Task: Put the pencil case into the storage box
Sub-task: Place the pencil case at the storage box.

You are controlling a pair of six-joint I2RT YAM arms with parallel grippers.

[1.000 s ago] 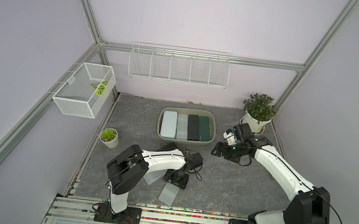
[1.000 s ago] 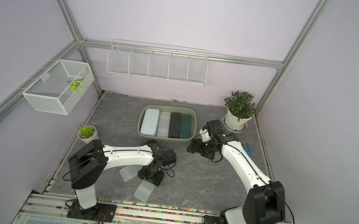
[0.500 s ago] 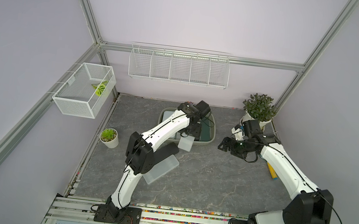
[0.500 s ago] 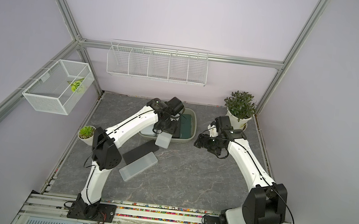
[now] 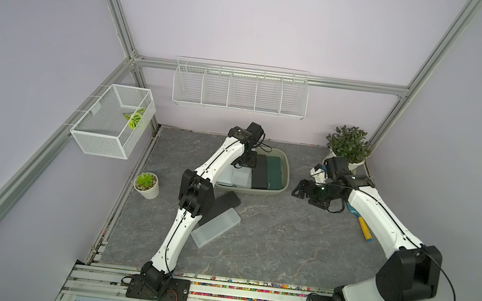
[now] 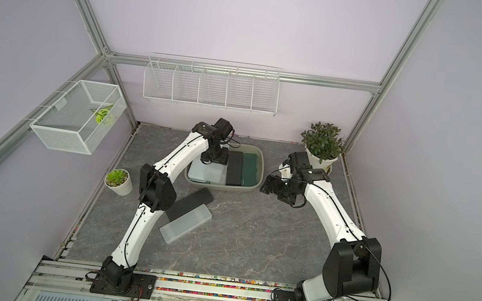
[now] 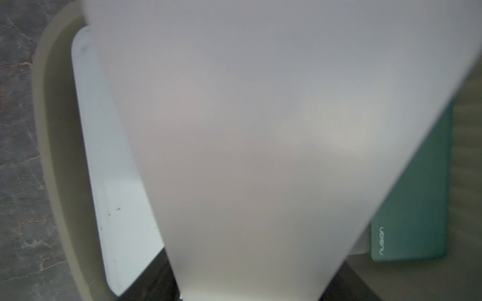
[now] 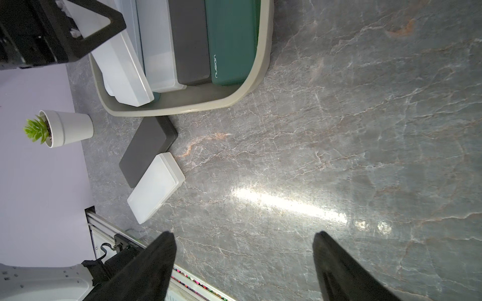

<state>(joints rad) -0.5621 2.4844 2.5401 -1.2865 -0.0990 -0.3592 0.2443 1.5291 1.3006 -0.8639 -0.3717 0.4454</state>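
Note:
My left gripper holds a case that slants over the pale blue one. Next it will move toward the black case and down onto the translucent case inside, to release.
The storage box [image 5: 286, 170] [image 6: 219, 185] [image 8: 182, 107] [image 7: 44, 130] is an olive-grey tub at the back middle of the table. It holds pale blue, translucent, black and green cases side by side. My left gripper [image 5: 246, 160] [image 6: 215, 158] [image 8: 78, 34] hangs over the box, shut on a translucent white pencil case [image 5: 242, 177] [image 6: 216, 174] [image 7: 247, 130] [image 8: 120, 65]. That case tilts down onto the ones inside. My right gripper [image 5: 299, 191] [image 6: 268, 185] [image 8: 245, 234] stands open and empty above the table, just right of the box.
A black case [image 5: 223, 204] [image 8: 148, 151] and a translucent case [image 5: 217, 227] [image 8: 156, 187] lie in front of the box. A small succulent pot [image 5: 146, 184] stands at the left and a bigger plant [image 5: 347, 146] at the back right. A yellow-and-blue tool [image 5: 363, 229] lies under the right arm.
My left arm has swung from the loose cases at the front up to the storage box, carrying the translucent case, and lowered it in. The right gripper has drawn back slightly to the right.

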